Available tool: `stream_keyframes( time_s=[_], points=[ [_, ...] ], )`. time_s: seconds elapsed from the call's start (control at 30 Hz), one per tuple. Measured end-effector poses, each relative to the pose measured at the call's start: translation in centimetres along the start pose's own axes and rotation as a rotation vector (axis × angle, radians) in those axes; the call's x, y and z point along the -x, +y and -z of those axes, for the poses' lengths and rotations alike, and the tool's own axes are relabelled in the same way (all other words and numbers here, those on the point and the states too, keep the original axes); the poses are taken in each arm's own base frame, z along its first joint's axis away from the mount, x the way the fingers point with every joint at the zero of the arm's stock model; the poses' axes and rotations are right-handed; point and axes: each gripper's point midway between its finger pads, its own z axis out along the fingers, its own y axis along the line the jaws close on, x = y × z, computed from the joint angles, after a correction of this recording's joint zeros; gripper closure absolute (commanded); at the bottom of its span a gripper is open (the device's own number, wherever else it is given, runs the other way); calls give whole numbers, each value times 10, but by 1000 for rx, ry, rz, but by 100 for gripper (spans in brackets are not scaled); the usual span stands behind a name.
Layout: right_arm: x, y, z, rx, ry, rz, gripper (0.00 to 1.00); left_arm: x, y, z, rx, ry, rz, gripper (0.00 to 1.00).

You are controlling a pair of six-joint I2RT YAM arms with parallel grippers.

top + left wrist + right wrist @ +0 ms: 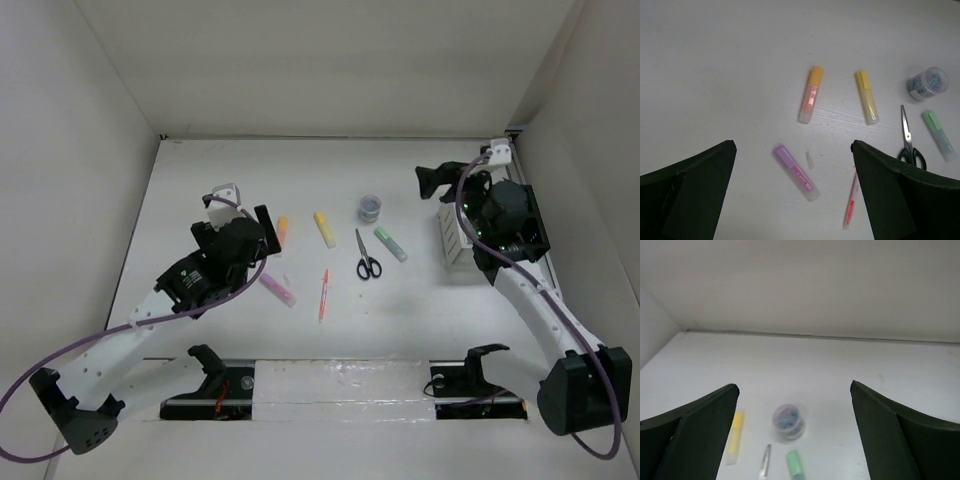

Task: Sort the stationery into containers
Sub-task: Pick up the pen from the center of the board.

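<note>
Bare table is on either side of the pen. My right gripper should move back, to the left in the top view and down, onto the orange-red pen's middle point(324, 296).
The stationery lies in the middle of the table: orange highlighter point(282, 231) point(810, 95), yellow highlighter point(325, 228) point(867, 96) point(735, 437), green highlighter point(390, 243) point(938, 135) point(796, 465), purple highlighter point(278, 289) point(795, 172), orange-red pen point(323, 294) point(851, 200), black-handled scissors point(367, 256) point(907, 135) and a small round tub point(370, 207) point(927, 83) point(788, 421). My left gripper point(250, 215) point(793, 145) is open and empty, above the table left of the orange highlighter. My right gripper point(440, 185) point(794, 387) is open and empty, right of the tub. The white mesh container point(455, 235) sits partly under the right arm. The black container is hidden.
A small clear cap point(810, 160) lies beside the purple highlighter. White walls close the table at the back and both sides. A taped strip and two black mounts point(340, 385) run along the near edge.
</note>
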Motion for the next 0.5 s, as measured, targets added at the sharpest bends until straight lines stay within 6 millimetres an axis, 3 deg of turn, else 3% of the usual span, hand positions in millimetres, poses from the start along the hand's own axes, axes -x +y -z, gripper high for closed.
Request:
stream_keyframes(
  time_s=[0.07, 0.17, 0.37, 0.5],
  points=[
    [-2, 36, -3, 72, 35, 16, 0, 1, 10, -8, 57, 11, 28, 0],
    [-30, 85, -2, 165, 134, 22, 0, 12, 42, -23, 163, 7, 117, 0],
    [-145, 168, 25, 199, 467, 19, 0, 29, 94, -39, 311, -15, 263, 0],
    [-205, 189, 59, 91, 628, 17, 0, 23, 96, -46, 331, 15, 260, 0]
  ],
)
